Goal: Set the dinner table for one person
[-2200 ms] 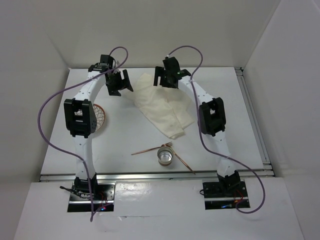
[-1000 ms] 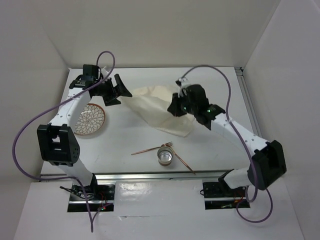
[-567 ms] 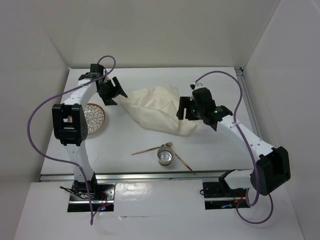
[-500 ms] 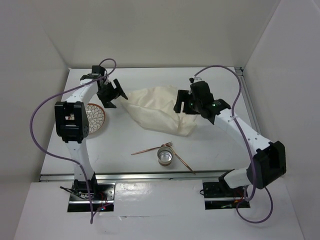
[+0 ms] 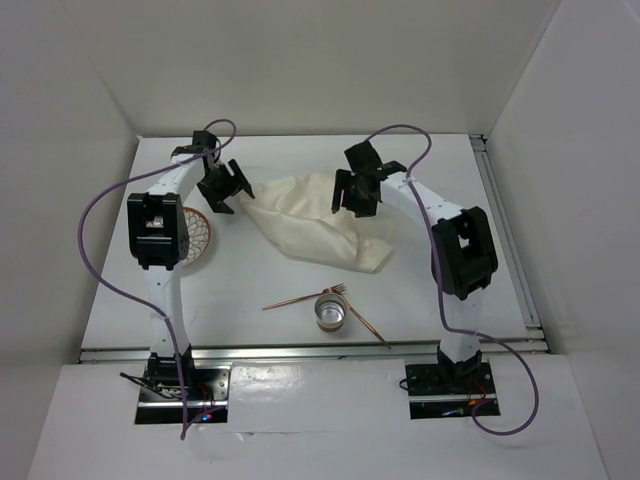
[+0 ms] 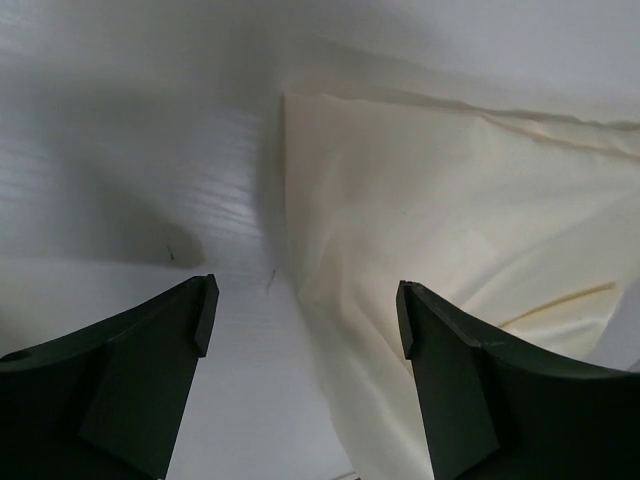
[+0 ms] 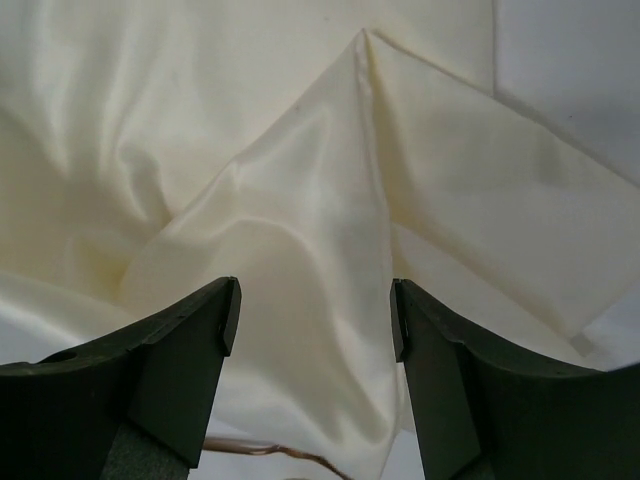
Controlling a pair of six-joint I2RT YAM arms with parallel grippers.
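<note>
Next, my right gripper moves down onto the cloth's raised fold (image 5: 350, 217) (image 7: 352, 140) and closes its fingers on it, since that fold lies just below its open fingers.
The dinner table (image 5: 250, 270) is a white top. A cream cloth (image 5: 310, 225) lies crumpled on its far middle. My left gripper (image 5: 232, 187) is open and empty at the cloth's left corner; in the left wrist view the gripper (image 6: 305, 320) straddles the cloth's edge (image 6: 430, 220) over bare table (image 6: 150, 150). My right gripper (image 5: 350, 192) is open and empty over the cloth's far right part; in the right wrist view the gripper (image 7: 313, 310) hovers above its folds (image 7: 300, 200).
A patterned plate (image 5: 202, 235) lies at the left, partly hidden by my left arm. A metal cup (image 5: 330, 312) stands near the front, with a copper fork (image 5: 300, 298) and another copper utensil (image 5: 368, 325) beside it. White walls enclose the table.
My right gripper has moved right and toward the front from the cloth's far edge to its far right part. The cloth lies in different folds than two seconds ago. My left gripper has come down and shifted a little sideways.
</note>
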